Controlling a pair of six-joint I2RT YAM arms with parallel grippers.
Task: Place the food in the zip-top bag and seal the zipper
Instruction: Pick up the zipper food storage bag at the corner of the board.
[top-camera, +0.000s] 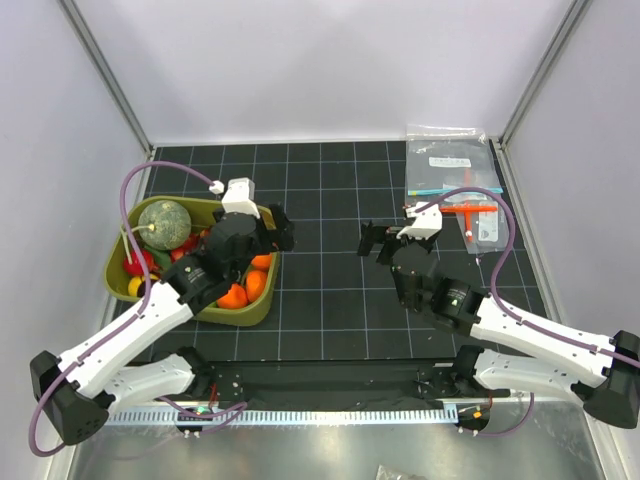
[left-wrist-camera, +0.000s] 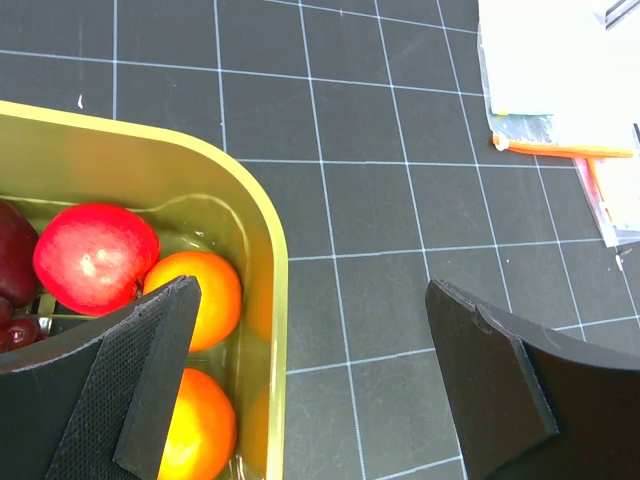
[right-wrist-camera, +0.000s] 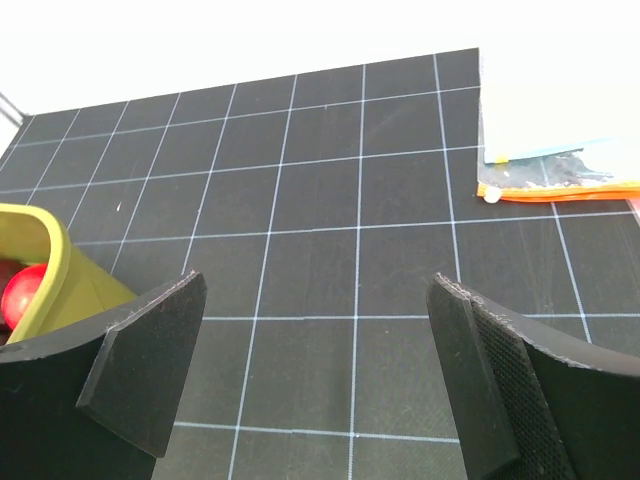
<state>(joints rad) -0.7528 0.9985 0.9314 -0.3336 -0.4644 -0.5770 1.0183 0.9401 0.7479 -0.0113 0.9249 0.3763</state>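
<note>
The right gripper swings outward and down next onto the bag's teal strip (top-camera: 455, 188), which is beyond it to the right in the top view and marks the zipper.
The food lies in an olive-green tray (top-camera: 243, 320) at the left. In the left wrist view I see a round red fruit (left-wrist-camera: 95, 255), two orange fruits (left-wrist-camera: 205, 290) (left-wrist-camera: 200, 430) and dark purple-red grapes (left-wrist-camera: 10, 270) at the frame's edge. My left gripper (left-wrist-camera: 312, 292) is open and empty, above the tray's right rim (left-wrist-camera: 272, 250); in the top view it (top-camera: 277, 236) hangs over that rim. My right gripper (top-camera: 372, 240) (right-wrist-camera: 318, 285) is open and empty above the bare mat. A teal zipper strip (top-camera: 455, 188) (right-wrist-camera: 535, 152) shows in the stack of clear zip-top bags at the back right.
A grey-green melon (top-camera: 165, 222) fills the tray's far left corner. A printed label (top-camera: 447, 160) and orange-red zipper strips also show on the zip-top bags at the back right. White walls close in both sides and the back.
</note>
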